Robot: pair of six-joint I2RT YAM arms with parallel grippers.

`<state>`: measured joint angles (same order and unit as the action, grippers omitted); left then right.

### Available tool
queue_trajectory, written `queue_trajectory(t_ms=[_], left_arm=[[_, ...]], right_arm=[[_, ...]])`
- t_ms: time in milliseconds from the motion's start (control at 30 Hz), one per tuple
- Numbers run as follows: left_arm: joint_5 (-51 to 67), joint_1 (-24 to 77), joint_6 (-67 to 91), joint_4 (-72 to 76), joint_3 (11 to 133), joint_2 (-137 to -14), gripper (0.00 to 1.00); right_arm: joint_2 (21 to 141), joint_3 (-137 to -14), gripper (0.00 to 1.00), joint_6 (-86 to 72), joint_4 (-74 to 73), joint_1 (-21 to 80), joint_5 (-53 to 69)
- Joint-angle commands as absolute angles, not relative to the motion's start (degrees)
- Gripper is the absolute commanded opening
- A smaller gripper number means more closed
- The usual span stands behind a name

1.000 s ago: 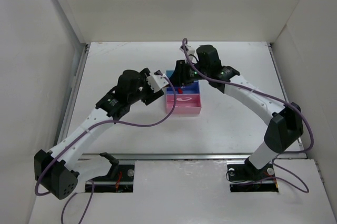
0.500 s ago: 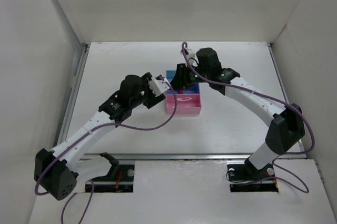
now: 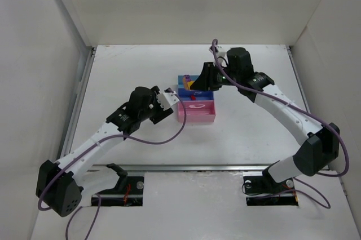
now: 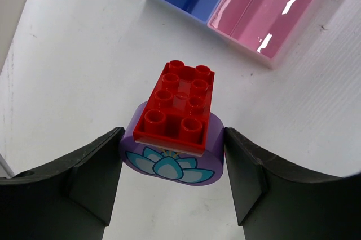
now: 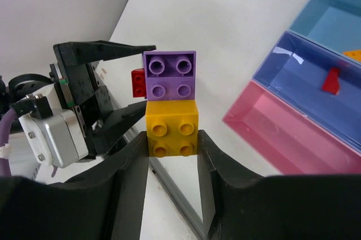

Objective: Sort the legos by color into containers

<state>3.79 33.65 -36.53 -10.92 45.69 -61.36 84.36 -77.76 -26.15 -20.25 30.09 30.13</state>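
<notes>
I should bring my left gripper down and back onto bare table, because a red brick (image 4: 180, 102) is stuck on the purple rounded brick and my right gripper is full.
My left gripper (image 4: 173, 136) is shut on a purple rounded brick (image 4: 169, 164) with a lotus print, and a red brick (image 4: 180, 102) is stuck on top of it. It hovers left of the trays (image 3: 172, 96). My right gripper (image 5: 172, 135) is shut on a yellow brick (image 5: 172, 130) joined to a purple brick (image 5: 169, 75), above the trays (image 3: 192, 84). The three joined trays are light blue (image 5: 333, 14), darker blue (image 5: 293, 76) and pink (image 5: 293, 138). A red piece (image 5: 331, 80) lies in the darker blue tray. An orange piece (image 5: 354, 55) lies in the light blue tray.
White walls enclose the table on the left, back and right. A metal rail (image 3: 197, 168) runs along the table's near edge. The trays sit mid-table (image 3: 196, 113), with both arms reaching in over them from either side.
The two grippers were together over the trays. Now they have pulled apart: the right one rose back to the right with the yellow and purple bricks, and the left one drew back slightly.
</notes>
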Motion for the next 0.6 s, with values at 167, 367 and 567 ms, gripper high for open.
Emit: queue_trajectory(t_ms=[167,367,567], left_arm=[[11.1,30.5,-32.5,-14.0,35.5,-59.4,0.0],[7.8,30.5,-35.8,-17.0,32.9,-66.2,0.0],[8.3,30.5,-37.4,-17.8,33.4,-69.9,0.26]], right_arm=[[81.8,-77.2,0.0,-24.6,-21.7,29.8,26.8],[81.3,-76.6,0.0,-24.1,-22.3,29.8,26.3],[81.3,-76.6,0.0,-24.1,-22.3,29.8,25.8]])
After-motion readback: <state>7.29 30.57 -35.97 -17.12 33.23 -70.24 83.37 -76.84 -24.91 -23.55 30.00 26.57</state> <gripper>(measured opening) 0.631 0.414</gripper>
